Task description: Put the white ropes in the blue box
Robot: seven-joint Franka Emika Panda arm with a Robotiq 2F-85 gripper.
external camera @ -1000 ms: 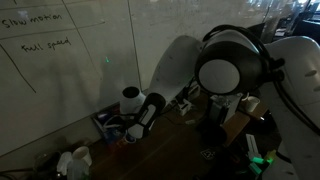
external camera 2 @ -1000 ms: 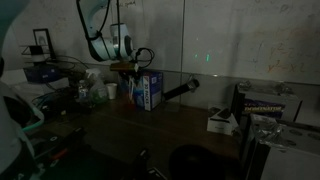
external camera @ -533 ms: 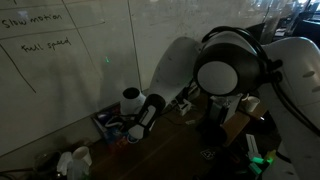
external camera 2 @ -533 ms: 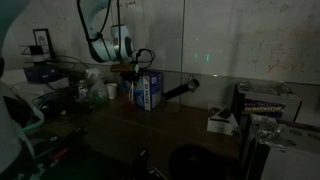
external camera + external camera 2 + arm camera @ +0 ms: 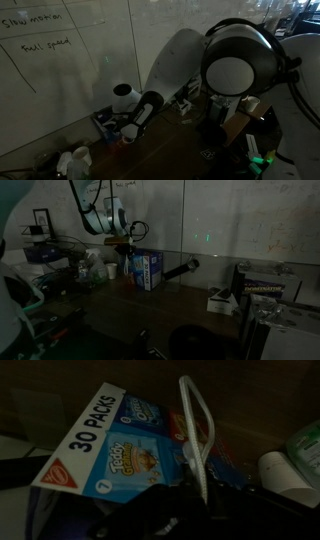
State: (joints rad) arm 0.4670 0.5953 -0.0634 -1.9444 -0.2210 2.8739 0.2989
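My gripper rises next, moves over the top of the box, lowers and releases the white rope, because it still hangs across the blue box's printed side.
In the wrist view a white rope (image 5: 196, 435) runs as a narrow loop from my gripper (image 5: 190, 510) at the bottom edge up across the blue box (image 5: 125, 445), a snack carton printed "30 PACKS". The jaws are shut on the rope's lower end. In an exterior view the gripper (image 5: 127, 252) hangs just above the left end of the blue box (image 5: 149, 270), with a thin pale strand beneath it. In an exterior view the gripper (image 5: 124, 130) is beside the blue box (image 5: 102, 119), which the arm mostly hides.
The room is dark. White cups (image 5: 108, 271) stand left of the box, also seen as cups (image 5: 74, 160) near the table edge and a cup (image 5: 280, 472) at the right. A whiteboard wall (image 5: 60, 70) rises close behind. A small carton (image 5: 220, 301) lies on the table to the right.
The jaws have shut on the white rope. The wrist has lifted slightly and shifted away from the box's middle toward its end.
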